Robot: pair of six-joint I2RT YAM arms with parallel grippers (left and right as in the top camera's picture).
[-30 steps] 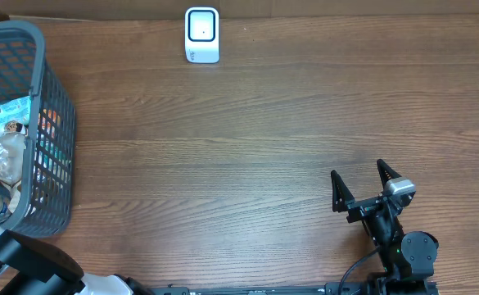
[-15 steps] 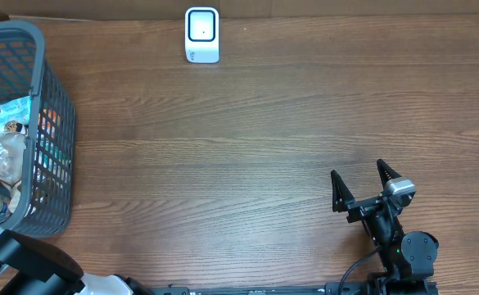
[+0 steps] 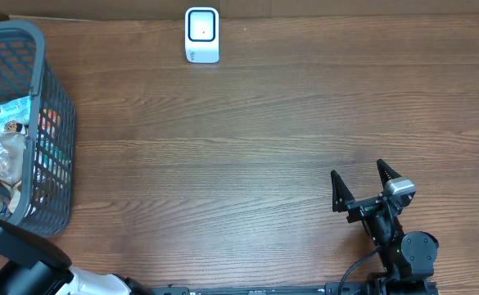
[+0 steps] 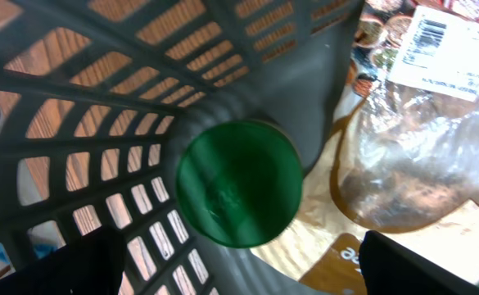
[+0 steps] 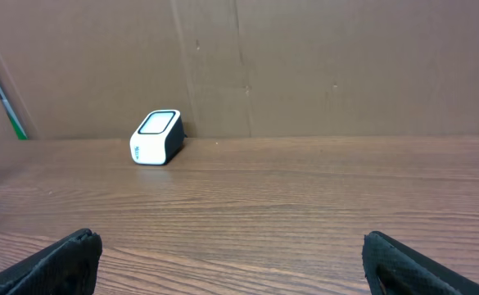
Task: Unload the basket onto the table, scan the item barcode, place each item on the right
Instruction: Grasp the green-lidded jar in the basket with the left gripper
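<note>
The round green lid (image 4: 239, 182) faces up between the lines of my open fingers, so my left gripper comes down over it next and closes on its sides.
The items lie in the grey mesh basket (image 3: 55, 98) at the table's left edge. My left gripper (image 4: 239, 254) is down inside it, jaws open wide, just short of a round green lid (image 4: 239, 182) that stands in the basket's corner. Right of the lid lies a clear plastic bag (image 4: 419, 164) with a white barcode label (image 4: 448, 49). The white scanner (image 3: 201, 34) stands at the table's far edge, also in the right wrist view (image 5: 155, 137). My right gripper (image 3: 358, 170) rests open and empty at the front right.
A brown packet (image 4: 337, 262) lies under the bag. The basket wall (image 4: 100, 123) closes in left of the lid. A blue-and-white packet (image 3: 10, 115) sits further back in the basket. Bare wood (image 3: 239, 164) spans from basket to scanner.
The left arm has shifted a little deeper over the basket's contents. The right arm has not moved.
</note>
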